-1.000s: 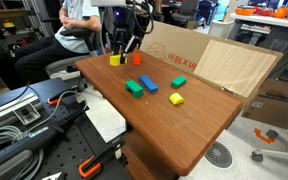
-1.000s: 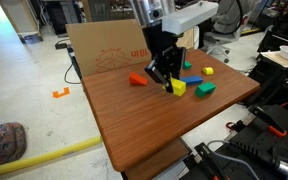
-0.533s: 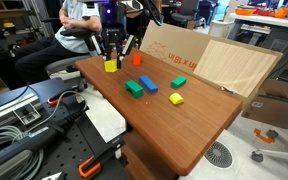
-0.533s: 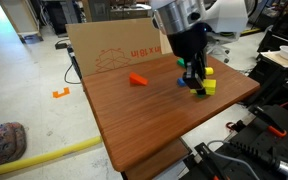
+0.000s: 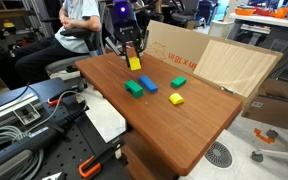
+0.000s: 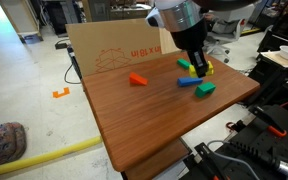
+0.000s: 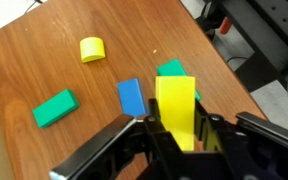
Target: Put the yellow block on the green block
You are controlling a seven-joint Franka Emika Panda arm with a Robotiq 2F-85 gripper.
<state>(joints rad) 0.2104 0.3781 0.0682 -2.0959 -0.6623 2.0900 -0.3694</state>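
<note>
My gripper will next move down toward the darker green block (image 5: 134,88) (image 7: 169,69) and let go of the long yellow block on its top, because that green block is below my gripper.
My gripper (image 5: 132,53) is shut on the long yellow block (image 5: 134,63) and holds it level in the air. In the wrist view the yellow block (image 7: 174,100) is between the fingers, and the darker green block (image 7: 169,69) shows just past one end of it, partly hidden by it. In both exterior views the green block (image 5: 134,88) (image 6: 206,89) lies on the wooden table, below the gripper (image 6: 198,62) (image 7: 176,126). The block does not touch it.
A blue block (image 7: 131,97) lies beside the green block, then a lighter green block (image 7: 54,108) and a stubby yellow block (image 7: 92,48). An orange block (image 6: 138,79) lies near the cardboard box (image 6: 109,48). The table edge (image 6: 224,110) is close.
The gripper has carried the yellow block a short way to the right in both exterior views, and lifted it a little. The other blocks have not moved.
</note>
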